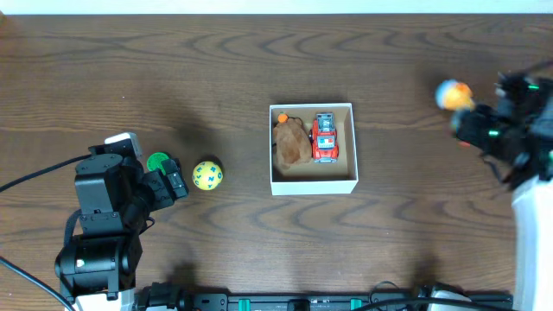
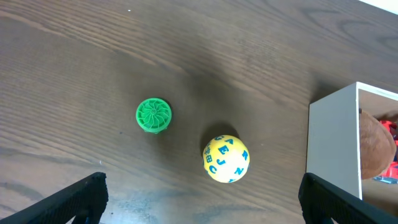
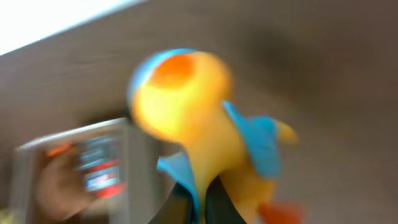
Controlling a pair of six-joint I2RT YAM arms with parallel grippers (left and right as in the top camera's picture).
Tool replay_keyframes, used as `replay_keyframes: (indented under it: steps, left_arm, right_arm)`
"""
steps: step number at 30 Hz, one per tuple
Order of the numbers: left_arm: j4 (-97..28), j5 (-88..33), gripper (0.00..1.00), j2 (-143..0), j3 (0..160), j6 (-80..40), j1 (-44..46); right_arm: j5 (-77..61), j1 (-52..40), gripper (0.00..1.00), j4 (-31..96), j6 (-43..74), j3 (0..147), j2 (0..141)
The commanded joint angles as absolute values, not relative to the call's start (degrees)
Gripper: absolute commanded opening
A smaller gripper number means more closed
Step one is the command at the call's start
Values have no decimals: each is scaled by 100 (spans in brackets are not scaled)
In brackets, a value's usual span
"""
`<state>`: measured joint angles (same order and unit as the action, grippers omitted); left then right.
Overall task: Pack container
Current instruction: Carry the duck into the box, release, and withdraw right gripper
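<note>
My right gripper holds the duck (image 1: 452,93) and should carry it back and across over that strip (image 1: 317,172).
The white box (image 1: 313,182) sits mid-table, holding a brown plush (image 1: 291,143) and a red toy truck (image 1: 325,137); it also shows in the left wrist view (image 2: 332,143) and, blurred, in the right wrist view (image 3: 134,165). My right gripper (image 1: 462,117) is shut on a yellow-and-blue toy duck (image 1: 452,93), also in the right wrist view (image 3: 199,118), held in the air right of the box. My left gripper (image 1: 177,181) is open and empty, near a yellow lettered ball (image 1: 207,174) (image 2: 226,158) and a green ridged disc (image 1: 157,161) (image 2: 153,115).
The table is dark brown wood (image 1: 397,52). The ball lies between the disc and the box's left wall. The right arm's body (image 1: 527,130) is blurred at the right edge.
</note>
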<state>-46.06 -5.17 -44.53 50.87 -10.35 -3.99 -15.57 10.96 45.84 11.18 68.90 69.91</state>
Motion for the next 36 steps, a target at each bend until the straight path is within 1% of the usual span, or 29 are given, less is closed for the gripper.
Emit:
replay_keyframes:
  steps: [1,2,4,6,9,12,16,19,21,22,23,24,25,26,27,28,29,34,36]
  left_arm:
    - [-4606,-478,98,-4449,5186,-1044,-381]
    - [-4606,-475,98,-4449,5186,-1044,-381]
    - [-4609,-475,98,-4449,5186,-1041,-381]
    - [-4619,-475,98,-4449,5186,-1041,-381]
    - [-4626,-478,98,-4449,5186,-1041,-381]
    - [-4624,-475,98,-4449,5186,-1041,-381]
    - [-4624,-475,98,-4449,5186,-1041,-384]
    - [-4624,-475,98,-4449,5186,-1041,-381]
    - [-4624,-475,98,-4449,5186,-1041,-381]
    - [-4624,-475,98,-4449,5186,-1041,-381]
    - [-4622,-475,98,-4449,5186,-1041,-381]
    - [-4622,-475,98,-4449,5186,-1041,-384]
    - [-4622,-475,98,-4449,5186,-1041,-381]
    - [-4622,-475,98,-4449,5186,-1041,-381]
    - [-4622,-475,98,-4449,5186,-1041,-381]
    - [-4622,-475,98,-4449,5186,-1041,-381]
    - [-4622,-475,98,-4449,5186,-1041,-381]
    - [-4624,-475,98,-4449,5186,-1041,-381]
    - [-4633,-475,98,-4449,5186,-1044,-381]
  right_arm:
    - [-1116,-161,3,4598,1319,6943,6576]
    - [-1050,-495,6,4611,1243,6943,6552]
    - [-1052,-1264,12,4652,676,6923,6595]
    - [-1048,-1802,13,4652,235,6877,6718]
    - [-1048,-2403,13,4711,-32,6840,7111]
    - [-1050,-2687,9,4770,-51,6840,7627]
    - [-1052,-2823,4,4803,-47,6840,8372]
    - [-1055,-2825,4,4803,-25,6840,8757]
    - [-1061,-2825,6,4805,-25,6840,8945]
    - [-1074,-2825,9,4812,-25,6840,9015]
    - [-1074,-2825,18,4816,-25,6840,9065]
    - [-1074,-2825,35,4823,-25,6840,9094]
    - [-1074,-2825,49,4825,-25,6840,9100]
    - [-1074,-2825,67,4823,-25,6840,9100]
    - [-1072,-2825,82,4821,-27,6840,9094]
    - [-1070,-2825,88,4818,-30,6842,9074]
    - [-1072,-2821,99,4797,-30,6842,9061]
    - [-1026,-2738,99,4762,-12,7037,8842]
    - [-679,-2626,99,4772,357,7212,8670]
